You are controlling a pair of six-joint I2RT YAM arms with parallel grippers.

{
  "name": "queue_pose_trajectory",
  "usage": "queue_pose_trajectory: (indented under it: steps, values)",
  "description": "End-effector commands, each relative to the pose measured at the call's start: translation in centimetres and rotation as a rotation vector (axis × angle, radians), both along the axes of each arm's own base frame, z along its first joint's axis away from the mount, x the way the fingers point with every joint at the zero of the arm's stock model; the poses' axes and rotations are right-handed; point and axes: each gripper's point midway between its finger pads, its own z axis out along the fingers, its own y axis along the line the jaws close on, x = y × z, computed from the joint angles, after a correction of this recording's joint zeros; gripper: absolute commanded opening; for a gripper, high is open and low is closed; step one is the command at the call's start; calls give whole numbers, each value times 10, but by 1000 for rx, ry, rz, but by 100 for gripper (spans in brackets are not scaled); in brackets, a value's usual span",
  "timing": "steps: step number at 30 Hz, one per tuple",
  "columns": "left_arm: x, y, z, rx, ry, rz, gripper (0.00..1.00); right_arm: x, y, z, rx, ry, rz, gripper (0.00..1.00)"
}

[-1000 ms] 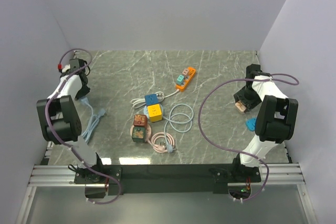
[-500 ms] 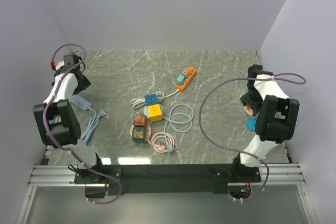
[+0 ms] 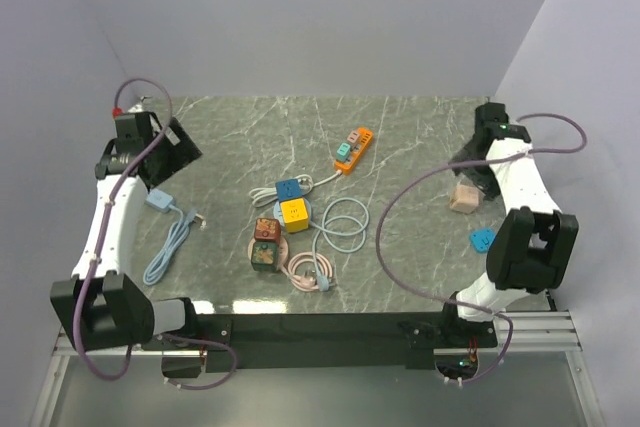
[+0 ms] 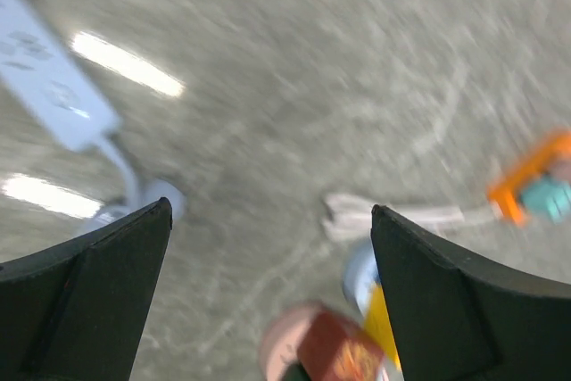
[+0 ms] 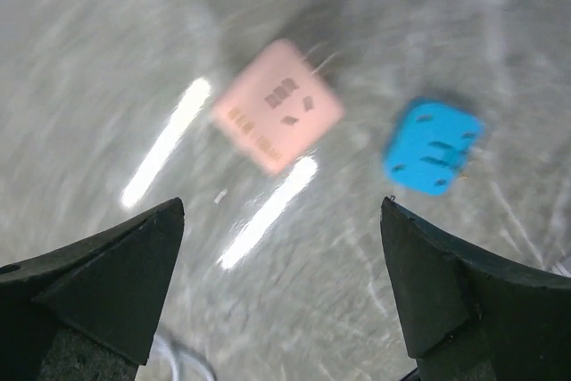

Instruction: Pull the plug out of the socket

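Observation:
The green cube [image 3: 265, 256], still on its pink base, is to the left in the top view, so my right gripper should sweep there, go down and close.
A pink socket cube [image 3: 463, 197] [image 5: 278, 106] and a blue plug [image 3: 483, 240] [image 5: 433, 147] lie apart on the marble table at the right. My right gripper [image 3: 468, 162] [image 5: 281, 256] hovers over them, open and holding nothing. At the left a light blue socket block [image 3: 158, 199] [image 4: 49, 78] lies with its loose cable [image 3: 170, 242]. My left gripper [image 3: 180, 152] [image 4: 268, 256] is raised beside it, open and empty.
An orange power strip [image 3: 352, 147] [image 4: 535, 176] holds a teal and a pink plug. Mid-table are blue and yellow cubes [image 3: 290, 202], red and green cubes [image 3: 265, 244], and coiled light blue [image 3: 345, 222] and pink [image 3: 310, 272] cables. Walls stand close on both sides.
Both grippers opened and lifted. The left one let go of the light blue block and swung up and right. The right one released the pink cube and rose straight up.

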Motion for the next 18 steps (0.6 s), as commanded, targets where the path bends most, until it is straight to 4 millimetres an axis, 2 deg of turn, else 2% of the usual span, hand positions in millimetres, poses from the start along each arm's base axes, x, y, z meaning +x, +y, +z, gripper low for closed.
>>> queue_pose_trajectory:
  steps: [1,3,4,5,6,7,10,11,12,13,14,15,17,18]
  values:
    - [-17,-56,5,-147,-50,-227,99,23,76,43,72,-176,349,97]
    - [-28,-71,2,-178,-52,-262,100,21,127,51,138,-237,512,97]
    - [-33,-81,1,-192,-52,-294,99,15,162,53,171,-254,642,97]
    - [-37,-85,-1,-204,-49,-295,99,8,188,61,228,-295,725,97]
    - [-44,-88,-6,-212,-44,-300,100,5,203,61,247,-313,774,97]
    - [-49,-92,-8,-216,-38,-311,100,-4,227,64,269,-323,859,97]
    - [-60,-94,-14,-224,-32,-299,99,-17,270,71,360,-350,1012,96]
    - [-63,-94,-14,-225,-31,-293,99,-26,296,73,381,-343,1096,96]
    - [-67,-94,-15,-225,-32,-287,100,-31,307,73,366,-329,1128,96]
    - [-69,-93,-16,-224,-30,-278,99,-35,318,72,360,-317,1152,96]
    - [-72,-90,-18,-217,-20,-257,99,-47,341,63,372,-273,1207,96]
    - [-74,-89,-17,-213,-24,-253,99,-47,353,69,375,-281,1213,96]
    - [-77,-88,-19,-209,-23,-244,99,-52,374,60,381,-251,1223,96]
    - [-80,-85,-20,-200,-20,-232,100,-60,392,66,406,-262,1233,96]
